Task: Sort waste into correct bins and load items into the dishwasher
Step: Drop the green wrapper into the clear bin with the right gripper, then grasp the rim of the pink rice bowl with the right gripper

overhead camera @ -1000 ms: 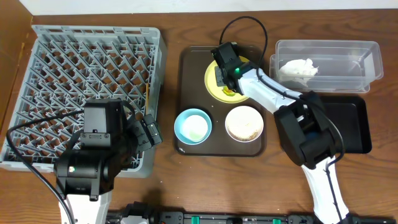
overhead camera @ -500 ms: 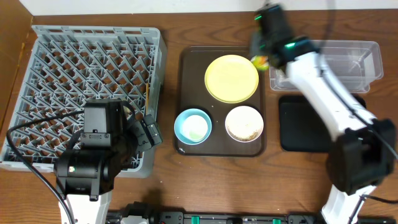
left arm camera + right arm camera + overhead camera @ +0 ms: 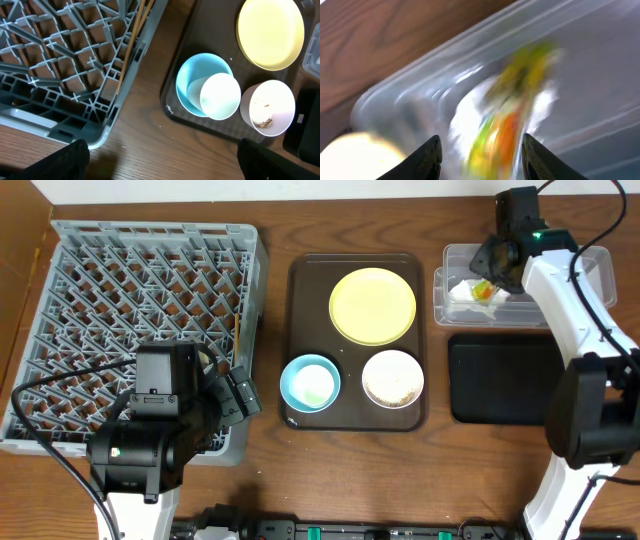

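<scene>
My right gripper should next move back from the clear tub and down onto the white bowl's rim nearest the light blue bowl, as the white bowl still holds beige grains.
My right gripper [image 3: 492, 260] [image 3: 482, 155] hangs over the clear tub [image 3: 570, 265] [image 3: 600, 60], open. The green-yellow-orange wrapper [image 3: 483, 290] [image 3: 507, 125] shows blurred below the fingers, on crumpled white paper inside the tub. The pale yellow plate [image 3: 372, 305] [image 3: 270, 32], the light blue bowl [image 3: 310, 383] [image 3: 192, 82] and the white bowl with beige grains [image 3: 392, 378] [image 3: 267, 107] sit on the dark brown tray [image 3: 300, 310]. The grey dish rack [image 3: 150, 290] [image 3: 60, 60] stands at the left. My left gripper [image 3: 238, 395] [image 3: 162, 160] is open and empty over bare table between rack and tray.
The flat black tray [image 3: 505, 380] lies just in front of the clear tub. Wooden chopsticks [image 3: 238, 330] [image 3: 132, 40] lean in the rack's right edge. The left arm's body covers the rack's front right corner.
The right arm carried the wrapper from the yellow plate across to the clear tub. Its jaws have come apart and the wrapper is now in the tub. The left arm is still.
</scene>
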Robot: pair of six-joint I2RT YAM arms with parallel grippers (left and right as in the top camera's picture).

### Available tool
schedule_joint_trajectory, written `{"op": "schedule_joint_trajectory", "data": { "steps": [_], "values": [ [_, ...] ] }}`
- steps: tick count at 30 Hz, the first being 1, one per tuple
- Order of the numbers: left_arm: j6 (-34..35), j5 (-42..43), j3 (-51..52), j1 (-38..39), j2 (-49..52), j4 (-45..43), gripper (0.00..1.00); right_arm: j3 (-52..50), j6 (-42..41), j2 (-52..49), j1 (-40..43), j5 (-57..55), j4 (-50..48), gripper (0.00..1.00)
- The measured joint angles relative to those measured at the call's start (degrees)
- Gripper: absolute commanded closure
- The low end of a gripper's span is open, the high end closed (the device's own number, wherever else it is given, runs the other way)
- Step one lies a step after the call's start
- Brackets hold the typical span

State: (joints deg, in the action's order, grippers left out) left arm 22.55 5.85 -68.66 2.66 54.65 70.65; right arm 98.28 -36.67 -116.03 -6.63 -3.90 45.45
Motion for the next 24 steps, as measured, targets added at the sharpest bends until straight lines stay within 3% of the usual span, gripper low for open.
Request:
{"op": "schedule_joint_trajectory", "data": {
  "steps": [6, 12, 18, 24],
  "values": [
    [0.0, 0.0, 0.0, 0.0, 0.0, 0.0, 0.05, 0.02, 6.01, 7.67, -5.75, 7.43, 8.46, 0.51],
    [0.0, 0.0, 0.0, 0.0, 0.0, 0.0, 0.05, 0.07, 11.76, 10.45, -17.92, 10.82, 19.32, 0.5],
    [0.0, 0.0, 0.0, 0.0, 0.0, 0.0, 0.05, -3.39, 12.52, 7.19, -29.42, 10.45, 18.12, 0.51],
    [0.0, 0.0, 0.0, 0.0, 0.0, 0.04, 0.05, -8.98, 10.29, 2.62, -34.6, 7.56, 11.63, 0.58]
  ]
}}
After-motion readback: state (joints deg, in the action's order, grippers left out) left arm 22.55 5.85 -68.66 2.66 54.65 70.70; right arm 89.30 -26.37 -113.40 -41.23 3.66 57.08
